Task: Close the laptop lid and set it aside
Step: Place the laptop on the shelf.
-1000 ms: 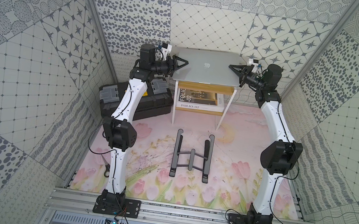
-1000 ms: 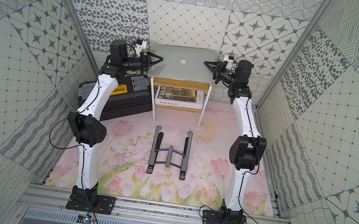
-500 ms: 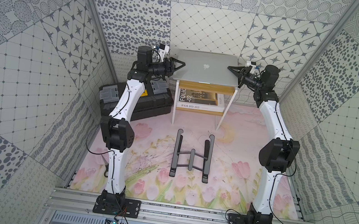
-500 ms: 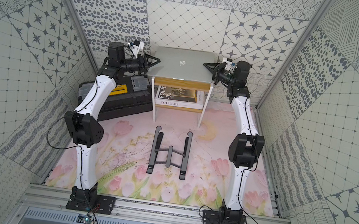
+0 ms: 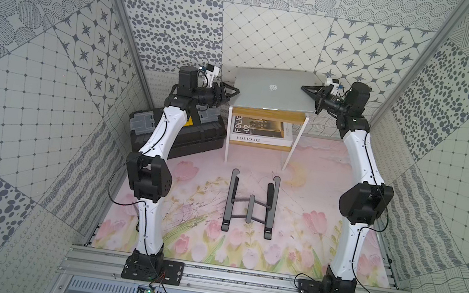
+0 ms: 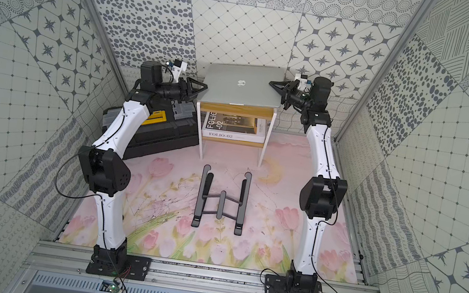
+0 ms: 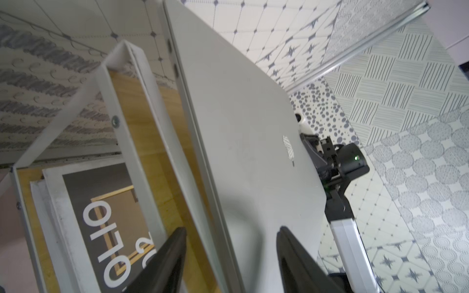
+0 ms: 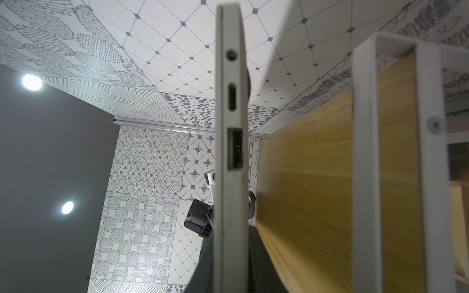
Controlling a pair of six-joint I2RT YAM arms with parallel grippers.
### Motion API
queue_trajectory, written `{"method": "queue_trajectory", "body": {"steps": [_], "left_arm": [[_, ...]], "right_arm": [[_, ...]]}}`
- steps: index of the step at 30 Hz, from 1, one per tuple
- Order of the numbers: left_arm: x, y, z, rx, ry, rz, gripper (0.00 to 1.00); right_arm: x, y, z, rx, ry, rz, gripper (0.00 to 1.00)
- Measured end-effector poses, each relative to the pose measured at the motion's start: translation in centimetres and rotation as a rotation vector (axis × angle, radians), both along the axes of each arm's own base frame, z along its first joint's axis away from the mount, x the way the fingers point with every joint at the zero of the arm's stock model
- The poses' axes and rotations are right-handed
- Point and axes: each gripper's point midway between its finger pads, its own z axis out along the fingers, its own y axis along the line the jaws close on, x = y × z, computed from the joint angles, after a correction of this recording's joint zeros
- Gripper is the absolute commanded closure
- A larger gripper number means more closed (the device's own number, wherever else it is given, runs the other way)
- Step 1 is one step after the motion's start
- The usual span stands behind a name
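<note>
The laptop's held edge still has a gap beneath it, so the robot's right gripper will next lower that edge down onto the shelf's wooden top (image 8: 307,190) and let it go there.
The silver laptop (image 5: 272,92) (image 6: 240,87) lies on the small shelf table at the back. The laptop lid (image 7: 241,126) is down, logo side up. My right gripper (image 5: 304,88) (image 6: 270,83) (image 8: 231,253) is shut on the laptop's right edge (image 8: 231,126), one finger over the lid and one under the base. A gap shows there between the laptop and the wooden top. My left gripper (image 5: 236,91) (image 6: 205,86) (image 7: 232,229) stands open at the left edge. Its fingers (image 7: 175,243) straddle that edge without touching it.
The white-framed shelf table (image 5: 269,114) holds a FOLIO-02 book (image 5: 260,132) on its lower level. A black toolbox (image 5: 197,139) sits left of it, under the left arm. A dark folding stand (image 5: 250,205) lies on the flowered mat in the middle. Patterned walls close in on all sides.
The left arm's elbow has shifted slightly left and its jaws have opened. The laptop and the right arm have barely moved.
</note>
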Motion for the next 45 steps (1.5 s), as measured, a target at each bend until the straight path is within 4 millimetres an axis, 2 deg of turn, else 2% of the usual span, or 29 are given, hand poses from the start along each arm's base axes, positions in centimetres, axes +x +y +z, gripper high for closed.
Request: {"method": "queue_trajectory", "body": {"steps": [4, 11, 13, 18, 23, 25, 28, 30, 41, 45], "left_arm": [[-0.1, 0.1, -0.9, 0.007, 0.04, 0.007, 0.4], [-0.1, 0.2, -1.0, 0.013, 0.047, 0.012, 0.41], [-0.1, 0.2, -1.0, 0.012, 0.048, 0.013, 0.41], [-0.1, 0.2, -0.9, 0.011, 0.043, 0.013, 0.42], [-0.2, 0.3, -0.9, 0.011, 0.036, 0.018, 0.43], [-0.2, 0.3, -0.9, 0.011, 0.032, 0.019, 0.44], [-0.2, 0.3, -0.8, 0.01, 0.021, 0.019, 0.47], [-0.2, 0.3, -0.8, 0.009, 0.016, 0.018, 0.49], [-0.2, 0.2, -0.7, 0.006, -0.011, 0.012, 0.49], [-0.1, 0.2, -0.7, 0.005, -0.022, 0.011, 0.49]], "right_arm": [[0.0, -0.1, -0.5, -0.002, 0.03, -0.002, 1.0], [0.5, 0.2, -1.8, -0.003, 0.063, 0.006, 1.0], [0.6, 0.3, -1.7, -0.003, 0.057, 0.008, 0.95], [0.9, 0.8, -1.0, -0.005, 0.041, 0.02, 0.97], [1.2, 1.3, -1.3, -0.005, 0.042, 0.032, 0.96], [1.3, 1.3, -1.6, -0.005, 0.05, 0.033, 0.88], [1.4, 1.2, -1.7, -0.007, 0.055, 0.028, 0.65], [1.5, 1.2, -1.3, -0.01, 0.034, 0.018, 0.57], [0.6, 1.0, 0.5, -0.13, -0.07, -0.042, 0.47], [0.9, 0.6, -1.0, -0.215, -0.086, -0.072, 0.45]]}}
